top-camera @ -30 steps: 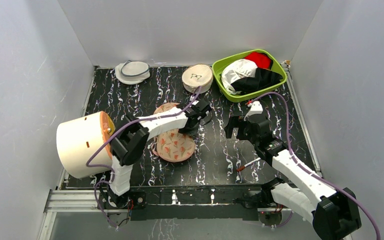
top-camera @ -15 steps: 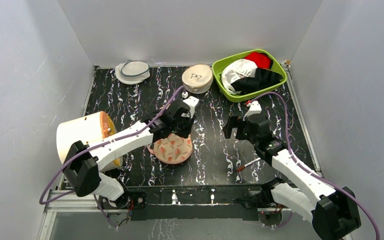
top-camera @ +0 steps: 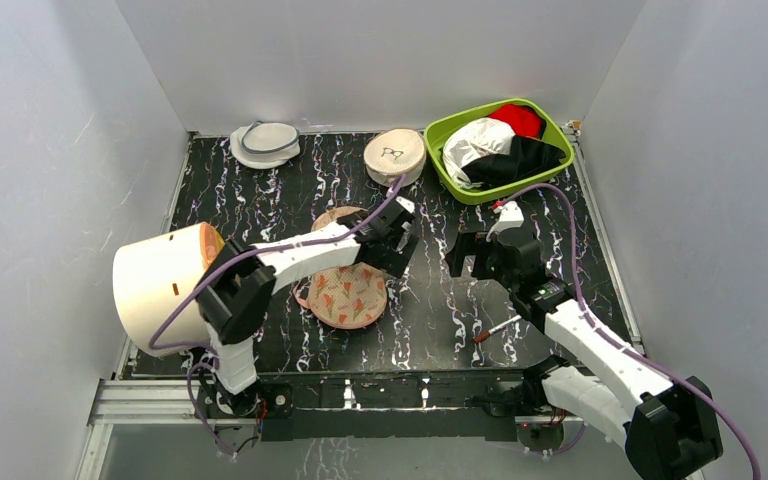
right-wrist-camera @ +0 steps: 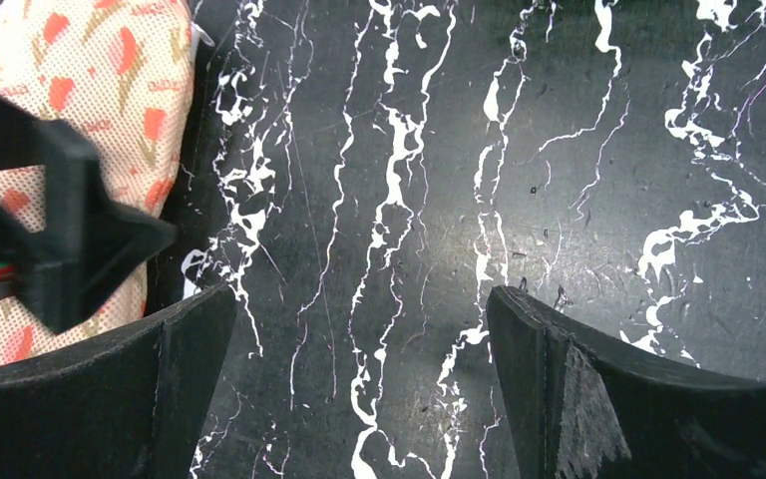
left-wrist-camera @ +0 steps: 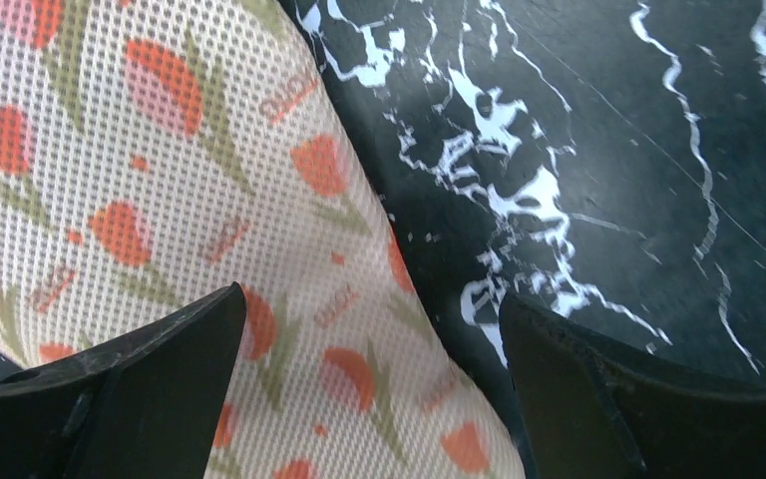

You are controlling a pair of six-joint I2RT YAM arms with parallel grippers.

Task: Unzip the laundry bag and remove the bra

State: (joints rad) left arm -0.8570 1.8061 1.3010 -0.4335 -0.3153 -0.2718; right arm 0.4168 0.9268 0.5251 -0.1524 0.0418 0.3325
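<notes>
I should next move my left gripper away from my base along the laundry bag's raised edge [left-wrist-camera: 386, 238] toward the far dome, then close there.
The laundry bag [top-camera: 348, 295], beige-pink with red-orange leaf print, lies in the middle of the black marbled table, its two domes one behind the other. My left gripper [top-camera: 396, 240] hovers low over the bag's right edge. In the left wrist view the left gripper [left-wrist-camera: 369, 299] is open, and the printed mesh of the laundry bag [left-wrist-camera: 140, 180] passes under the gap and the left finger. My right gripper [top-camera: 480, 255] stands open to the right of the bag; in its own view the right gripper [right-wrist-camera: 361, 294] has only table between its fingers. The bra is out of view.
A green bin [top-camera: 450, 118] with white, black and red garments stands at the back right. A round cream case [top-camera: 394, 155] and a round white-grey mesh pouch [top-camera: 266, 143] sit along the back. A large cream cylinder [top-camera: 160, 285] lies at the left edge.
My left gripper has opened wide. It swung left over the bag's far dome, then back to the bag's right edge. The right arm has not moved.
</notes>
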